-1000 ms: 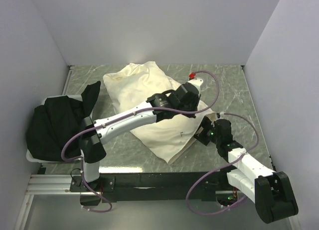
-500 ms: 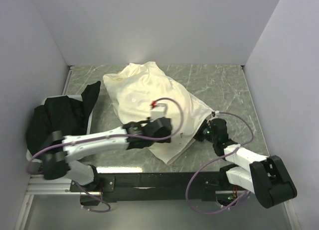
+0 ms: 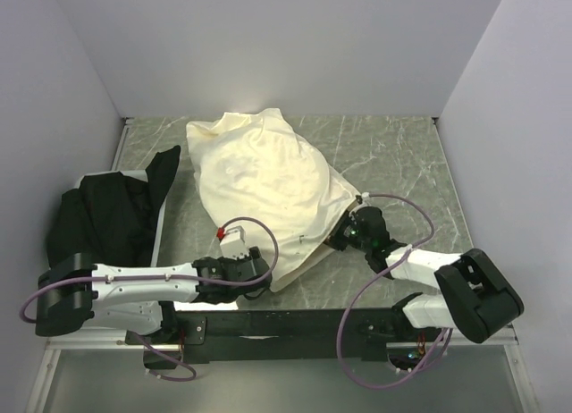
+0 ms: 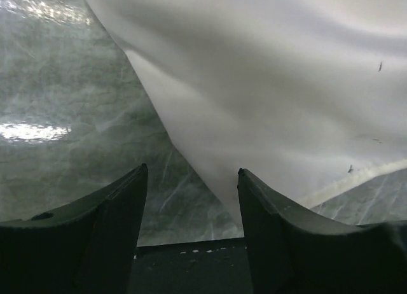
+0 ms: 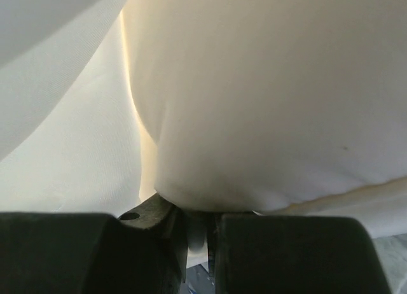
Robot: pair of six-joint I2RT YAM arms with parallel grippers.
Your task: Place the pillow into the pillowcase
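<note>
The right gripper shifts to the left in the top view next and will drag the pillowcase (image 3: 300,220) along before it releases the fold, since it's shut on the edge of the cloth.
The pillowcase (image 3: 268,185), thin cream fabric, lies bulging in the middle of the table, so the pillow seems mostly inside it. In the right wrist view a plump fold of the cream pillowcase (image 5: 273,97) swells beside another layer of it. My right gripper (image 3: 340,237) is at the bundle's right near edge, shut on a fold of pillowcase fabric (image 5: 198,229). My left gripper (image 3: 261,274) lies low at the near corner of the case. It is open, and the fabric's pointed corner (image 4: 226,192) reaches down between its fingers (image 4: 273,211) without being pinched.
A heap of black cloth (image 3: 103,218) lies over a white tray (image 3: 59,283) at the left. White walls close off the left, back and right. Green marble tabletop (image 3: 393,154) shows right of the bundle, and the black front rail (image 3: 295,324) runs just in front of the left gripper.
The left arm let go, pulled back from over the bundle to the near edge and opened. The right gripper pushed in to the case's edge and shut on fabric. The bundle plumped and shifted slightly.
</note>
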